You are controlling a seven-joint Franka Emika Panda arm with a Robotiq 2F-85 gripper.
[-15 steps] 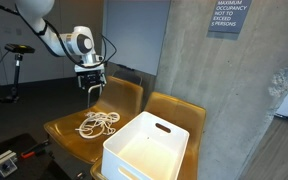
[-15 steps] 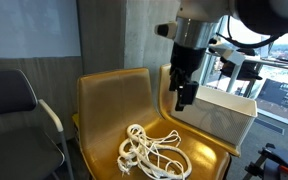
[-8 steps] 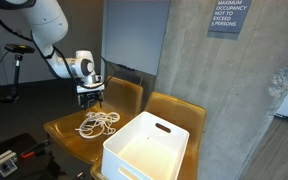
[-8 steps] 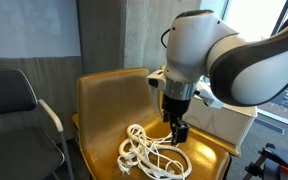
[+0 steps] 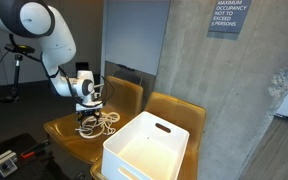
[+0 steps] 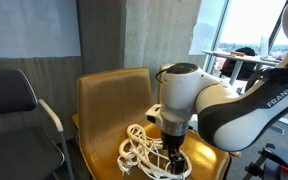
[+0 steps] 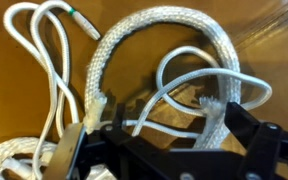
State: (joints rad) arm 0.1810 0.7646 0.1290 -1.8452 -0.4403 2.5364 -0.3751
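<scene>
My gripper will go down farther toward the seat next and close on the thin white cord, since that cord runs between my spread black fingers.
A tangle of white rope (image 5: pixel 102 122) lies on the seat of a yellow chair (image 5: pixel 62 131); it shows in both exterior views (image 6: pixel 140 150). In the wrist view a thick braided rope (image 7: pixel 154 35) arcs over thinner white cords, and one frayed end (image 7: pixel 209 105) lies between the fingers. My gripper (image 5: pixel 88 119) is down on the pile, also seen from the front (image 6: pixel 174 160). In the wrist view the gripper (image 7: pixel 164 142) is open, with its black fingers (image 7: pixel 256 140) spread on either side of several strands. I cannot tell whether the fingers touch the seat.
A white plastic bin (image 5: pixel 144 150) stands on the neighbouring yellow chair (image 5: pixel 176 108), close beside the rope. The chair back (image 6: pixel 104 95) rises behind the pile. A black chair (image 6: pixel 14 100) stands to one side. A concrete pillar (image 5: pixel 219 90) is behind the chairs.
The arm has come down from above the chair onto the rope pile. The gripper's fingers now straddle the strands. The rope has not visibly moved.
</scene>
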